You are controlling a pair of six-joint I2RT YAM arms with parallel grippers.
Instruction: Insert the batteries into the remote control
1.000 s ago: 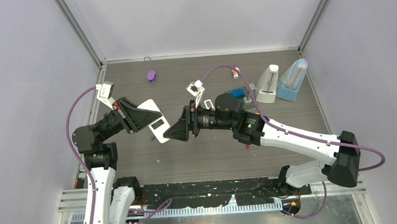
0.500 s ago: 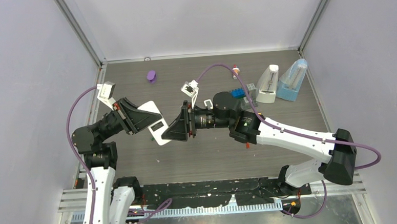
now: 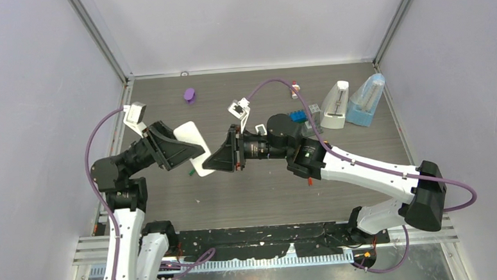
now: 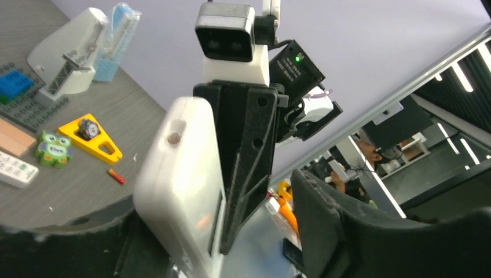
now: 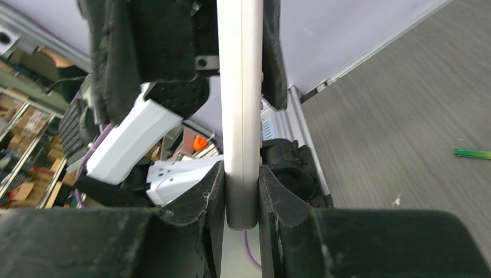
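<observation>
I will tip my right gripper downward next and lower the white remote control (image 3: 191, 142) onto the clear spot beyond the green battery to let go of it, because the tabletop is bare there.
The white remote control (image 3: 191, 142) hangs in the air between the two arms. My right gripper (image 3: 218, 159) is shut on its near end; in the right wrist view both pads pinch the edge-on remote control (image 5: 240, 116) at my right gripper (image 5: 241, 197). My left gripper (image 4: 231, 231) stands open: the remote control (image 4: 185, 191) lies close to one finger, with a wide gap to the other finger (image 4: 330, 220). A green battery (image 3: 190, 173) lies on the table under the remote, and the green battery (image 5: 472, 153) also shows at the right wrist view's edge. A red-orange battery (image 4: 116, 175) lies further right.
A white wedge-shaped device (image 3: 336, 105) and a translucent blue one (image 3: 366, 100) stand at the back right, beside a blue brick (image 3: 297, 116). A small purple piece (image 3: 189, 95) sits at the back left. A yellow triangle (image 4: 92, 138) and a green owl tile (image 4: 51, 149) lie near the right arm.
My left gripper has opened off the remote. My right gripper has closed on the remote's other end. The remote has shifted slightly toward the back.
</observation>
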